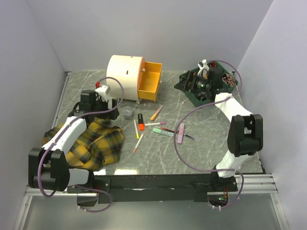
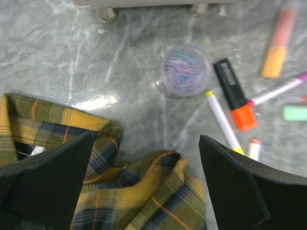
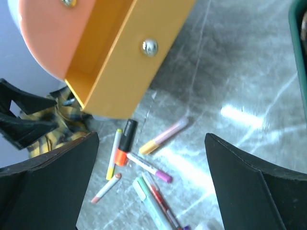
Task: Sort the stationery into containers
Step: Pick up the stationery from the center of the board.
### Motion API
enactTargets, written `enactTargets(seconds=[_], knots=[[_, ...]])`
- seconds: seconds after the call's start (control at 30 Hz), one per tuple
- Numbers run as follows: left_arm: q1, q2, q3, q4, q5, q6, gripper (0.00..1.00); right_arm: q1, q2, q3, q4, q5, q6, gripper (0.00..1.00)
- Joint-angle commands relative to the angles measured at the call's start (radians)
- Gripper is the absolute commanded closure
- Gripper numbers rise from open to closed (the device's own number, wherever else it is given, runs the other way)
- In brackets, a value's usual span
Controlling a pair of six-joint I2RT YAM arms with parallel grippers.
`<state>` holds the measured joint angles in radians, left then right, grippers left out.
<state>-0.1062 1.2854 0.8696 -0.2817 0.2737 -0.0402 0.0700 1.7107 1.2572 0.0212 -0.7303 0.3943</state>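
The open fingers of my left gripper are still above the plaid cloth, so they will next go to the right in the top view and down around the clear round pot (image 1: 127, 112) (image 2: 184, 76).
The cream drum chest (image 1: 125, 71) stands at the back, its yellow drawer (image 1: 149, 81) pulled open and showing empty in the right wrist view (image 3: 120, 57). The orange drawer front (image 3: 43, 28) sits above it. Pens and highlighters lie scattered mid-table: a black-orange highlighter (image 1: 140, 121) (image 2: 235, 93), an orange-pink marker (image 1: 156, 113), a green highlighter (image 1: 163, 132) and a pink one (image 1: 181, 132). A clear round pot (image 1: 127, 112) (image 2: 184, 76) holds clips. My left gripper (image 1: 108, 116) (image 2: 146, 187) is open over the plaid cloth. My right gripper (image 1: 183, 84) (image 3: 151, 187) is open and empty, high beside the drawer.
The yellow-black plaid cloth (image 1: 93, 141) (image 2: 120, 191) lies bunched at the front left under the left arm. A dark green basket (image 1: 225, 96) with odds and ends stands at the back right behind the right gripper. Grey walls close three sides.
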Motion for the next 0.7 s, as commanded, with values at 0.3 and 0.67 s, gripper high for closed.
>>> enactTargets(seconds=[0.3, 0.67], knots=[[-0.216, 0.100, -0.067, 0.349, -0.353, 0.014, 0.03, 0.004, -0.270, -0.257, 0.094, 0.107, -0.106, 0.00], [-0.230, 0.144, -0.135, 0.486, -0.321, -0.018, 0.07, -0.021, -0.362, -0.372, 0.123, 0.134, -0.118, 0.00]])
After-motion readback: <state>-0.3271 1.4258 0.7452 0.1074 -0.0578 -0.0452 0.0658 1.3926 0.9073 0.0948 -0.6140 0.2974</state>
